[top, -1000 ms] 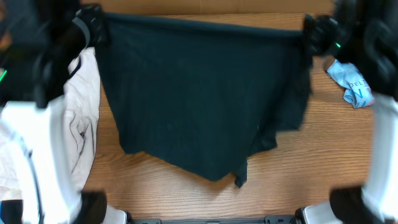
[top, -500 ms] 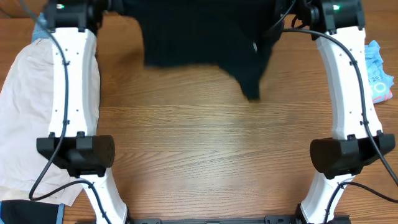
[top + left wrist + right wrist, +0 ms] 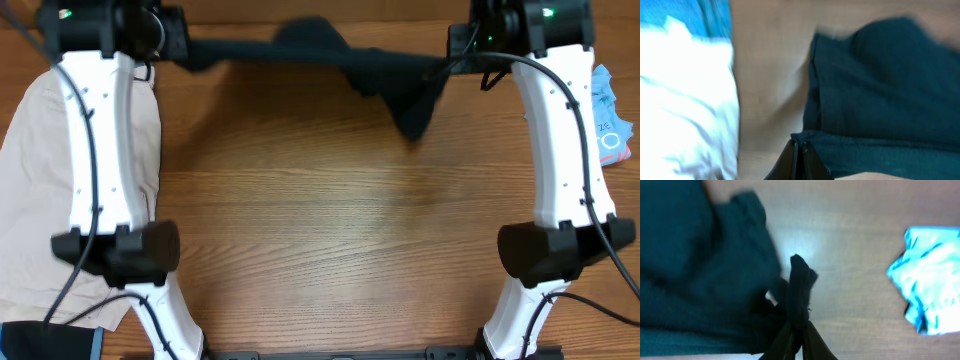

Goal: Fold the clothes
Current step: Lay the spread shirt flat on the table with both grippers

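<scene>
Next, my right gripper draws the stretched shirt's end back and down and releases it on the bare tabletop, which lies below and back from the gripper.
The black T-shirt [image 3: 330,55] is stretched in a narrow band along the table's far edge, with one part hanging toward me at the right [image 3: 412,110]. My left gripper [image 3: 180,45] is shut on its left end; the left wrist view shows the closed jaws [image 3: 801,150] pinching the dark cloth [image 3: 880,100]. My right gripper [image 3: 455,50] is shut on its right end; the right wrist view shows a fold of black cloth [image 3: 799,287] clamped in the jaws [image 3: 799,325]. The motion blurs the shirt.
Beige shorts [image 3: 35,190] lie at the left under my left arm, and show white in the left wrist view [image 3: 685,100]. Blue cloth [image 3: 690,15] lies beyond them. A light-blue printed tee [image 3: 607,115] is crumpled at the right edge, also in the right wrist view [image 3: 932,285].
Both grippers have carried the black T-shirt away from me to the far edge. It hung spread out before; now it is pulled into a thin band.
</scene>
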